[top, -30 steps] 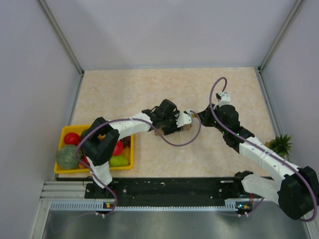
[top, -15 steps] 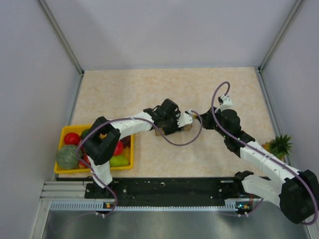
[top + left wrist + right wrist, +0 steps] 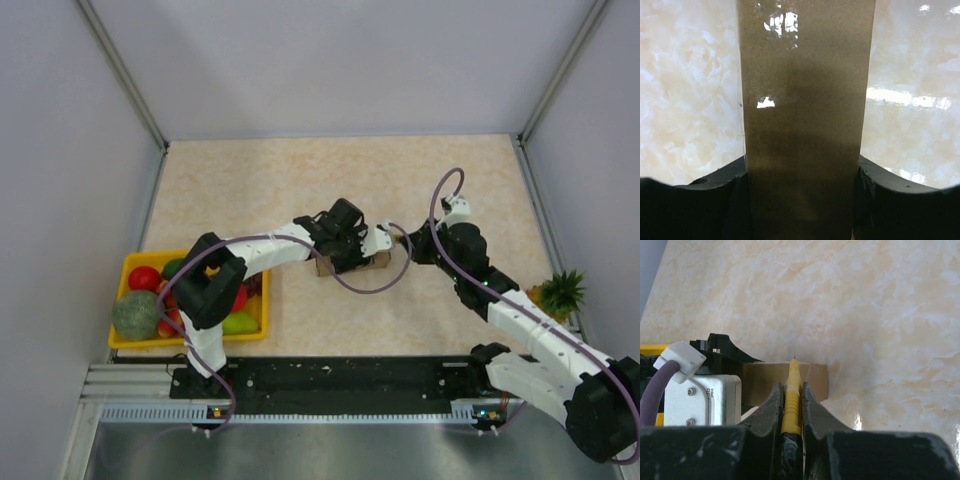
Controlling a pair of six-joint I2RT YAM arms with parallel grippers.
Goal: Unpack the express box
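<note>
My right gripper moves the tool outward next, clear of the box, then lowers it and releases it on the bare tabletop outward and below.
The express box is a small brown cardboard box lying mid-table, mostly hidden under my left gripper. In the left wrist view the box fills the middle, and my left gripper is shut on its two sides. My right gripper is just right of the box and is shut on a thin yellow-tipped pen-like tool. In the right wrist view my right gripper points the tool's sharp tip at the top edge of the box. I cannot tell whether the tip touches it.
A yellow fruit tray with red and green fruit sits at the near left. A small pineapple lies at the right wall. Grey walls enclose the table on three sides. The left wrist camera housing is close to the tool.
Both grippers and the box have shifted slightly right, my right gripper also toward the near edge. The right gripper keeps the tool at the box's right end.
</note>
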